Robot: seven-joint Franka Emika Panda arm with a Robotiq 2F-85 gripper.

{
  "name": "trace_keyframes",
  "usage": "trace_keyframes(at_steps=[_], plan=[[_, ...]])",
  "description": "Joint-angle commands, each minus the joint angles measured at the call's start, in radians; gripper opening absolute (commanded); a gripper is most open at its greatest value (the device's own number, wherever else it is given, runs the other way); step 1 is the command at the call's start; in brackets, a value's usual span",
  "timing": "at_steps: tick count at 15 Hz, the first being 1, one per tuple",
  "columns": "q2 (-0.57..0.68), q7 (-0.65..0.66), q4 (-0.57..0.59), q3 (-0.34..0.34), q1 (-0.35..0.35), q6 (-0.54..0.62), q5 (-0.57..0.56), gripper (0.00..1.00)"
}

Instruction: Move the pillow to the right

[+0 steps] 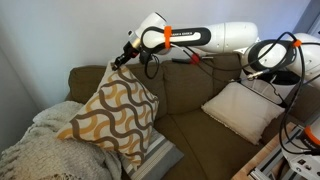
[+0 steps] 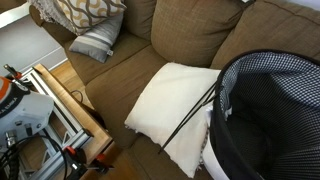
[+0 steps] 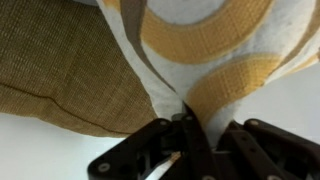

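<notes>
I should next carry the patterned pillow in my gripper along the couch's back toward the off-white pillow and let go over the bare brown seat (image 1: 194, 122), since it's empty.
The pillow (image 1: 115, 110) has a mustard-tan and cream wavy pattern. It stands on one corner at the couch's end, lifted by its top corner. My gripper (image 1: 122, 61) is shut on that top corner. In the wrist view the jaws (image 3: 187, 125) pinch the patterned fabric (image 3: 215, 45) between them. In an exterior view the pillow (image 2: 85, 12) shows at the top edge, and the gripper is out of view there.
A grey striped pillow (image 1: 152, 156) lies under the patterned one, also seen from above (image 2: 98, 42). An off-white pillow (image 1: 243, 110) lies on the brown couch (image 1: 190, 95), also in the other view (image 2: 172, 100). A knit blanket (image 1: 45, 150) is beside it. A checkered basket (image 2: 268, 115) stands near the couch.
</notes>
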Motion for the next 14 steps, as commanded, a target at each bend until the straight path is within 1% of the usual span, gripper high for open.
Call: trace_keyframes(at_steps=[1, 4, 7, 10, 14], plan=[[-0.088, 0.012, -0.092, -0.029, 0.000, -0.001, -0.038, 0.03], [-0.125, 0.024, -0.148, -0.042, 0.003, 0.009, -0.067, 0.03], [-0.203, 0.067, -0.245, -0.086, 0.008, 0.008, -0.110, 0.03], [-0.335, 0.187, -0.390, -0.169, 0.029, -0.009, -0.179, 0.03], [-0.494, 0.421, -0.567, -0.296, 0.094, -0.032, -0.279, 0.03]])
